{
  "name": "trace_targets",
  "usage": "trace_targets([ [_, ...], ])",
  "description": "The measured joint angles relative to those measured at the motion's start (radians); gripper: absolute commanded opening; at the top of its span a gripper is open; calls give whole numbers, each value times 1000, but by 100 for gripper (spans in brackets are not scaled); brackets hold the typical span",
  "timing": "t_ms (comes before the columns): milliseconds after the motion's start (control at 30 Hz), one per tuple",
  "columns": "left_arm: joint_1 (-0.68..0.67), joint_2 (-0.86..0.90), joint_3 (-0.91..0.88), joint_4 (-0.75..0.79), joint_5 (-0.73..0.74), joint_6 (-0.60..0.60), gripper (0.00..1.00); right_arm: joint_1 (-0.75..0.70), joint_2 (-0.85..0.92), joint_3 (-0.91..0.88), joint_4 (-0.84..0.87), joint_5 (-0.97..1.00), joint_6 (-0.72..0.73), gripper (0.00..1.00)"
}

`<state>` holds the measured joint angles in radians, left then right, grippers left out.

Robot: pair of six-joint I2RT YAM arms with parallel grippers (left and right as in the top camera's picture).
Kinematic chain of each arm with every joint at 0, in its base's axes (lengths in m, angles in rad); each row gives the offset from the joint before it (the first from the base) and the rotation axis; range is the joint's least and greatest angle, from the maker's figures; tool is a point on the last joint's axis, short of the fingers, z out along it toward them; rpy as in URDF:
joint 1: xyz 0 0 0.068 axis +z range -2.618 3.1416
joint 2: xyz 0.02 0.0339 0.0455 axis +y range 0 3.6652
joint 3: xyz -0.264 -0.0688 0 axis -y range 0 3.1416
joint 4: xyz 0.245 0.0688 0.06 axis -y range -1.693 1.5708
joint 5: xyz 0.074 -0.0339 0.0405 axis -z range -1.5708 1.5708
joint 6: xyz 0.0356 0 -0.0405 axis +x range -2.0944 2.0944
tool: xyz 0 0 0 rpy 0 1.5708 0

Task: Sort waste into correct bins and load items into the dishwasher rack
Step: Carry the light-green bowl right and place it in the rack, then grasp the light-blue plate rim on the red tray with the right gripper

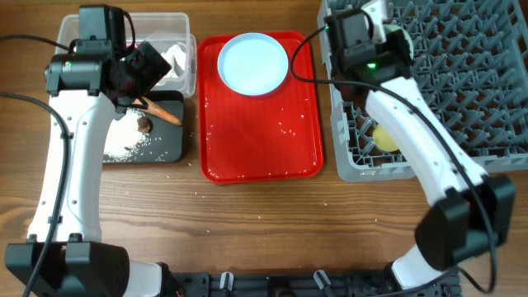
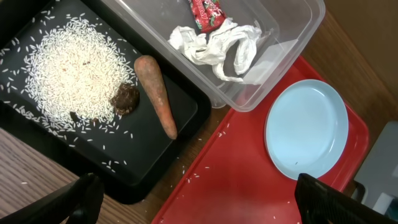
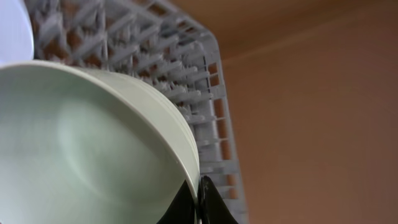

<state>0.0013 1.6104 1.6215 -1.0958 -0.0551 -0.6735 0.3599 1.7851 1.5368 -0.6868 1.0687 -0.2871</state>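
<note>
The bowl is still above the grey rack. My right gripper will next go down toward the rack's wires beyond the yellow cup and let go of the bowl's rim.
My left gripper (image 1: pixel 147 68) (image 2: pixel 202 205) is open and empty, above the edge between the black tray (image 1: pixel 169 153) (image 2: pixel 183 115) and the red tray. The black tray holds loose rice (image 2: pixel 65 68), a brown lump (image 1: pixel 145 124) (image 2: pixel 125 99) and an orange carrot (image 1: pixel 162 114) (image 2: pixel 157 93). The clear tub (image 1: pixel 188 78) (image 2: pixel 277 78) holds crumpled tissue (image 1: pixel 175 58) (image 2: pixel 217 45) and a red sauce packet (image 2: pixel 206 12). My right gripper (image 1: pixel 389 35) (image 3: pixel 198 202) is shut on the rim of a pale green bowl (image 3: pixel 81 149) over the grey rack (image 1: pixel 462 82) (image 3: pixel 186 81). The spoon is out of view.
A round pale blue plate (image 1: pixel 252 63) (image 2: pixel 308 127) lies at the far end of the flat red serving tray (image 1: pixel 264 140) (image 2: pixel 242 180). A yellow cup (image 1: pixel 385 137) sits in the rack's near left part. Stray rice grains lie on the red tray and the table.
</note>
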Motion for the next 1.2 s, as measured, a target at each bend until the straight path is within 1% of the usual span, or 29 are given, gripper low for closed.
trace_targets([
  [100,0,0,0,0,0,0,100,0,72,0,16,32,-153,4],
  [200,0,0,0,0,0,0,100,0,140,0,48,75,-243,5],
  [333,0,0,0,0,0,0,100,-11,194,0,138,138,-291,4],
  [533,0,0,0,0,0,0,100,-29,196,0,164,143,-325,4],
  [767,0,0,0,0,0,0,100,54,209,0,155,145,-340,5],
  [800,0,0,0,0,0,0,100,65,211,0,154,147,-343,14],
  [833,0,0,0,0,0,0,100,71,212,0,153,150,-343,38],
  [900,0,0,0,0,0,0,100,78,212,0,152,151,-346,100],
  [1067,0,0,0,0,0,0,100,125,212,0,152,151,-346,100],
  [1200,0,0,0,0,0,0,100,168,212,0,197,142,-337,100],
])
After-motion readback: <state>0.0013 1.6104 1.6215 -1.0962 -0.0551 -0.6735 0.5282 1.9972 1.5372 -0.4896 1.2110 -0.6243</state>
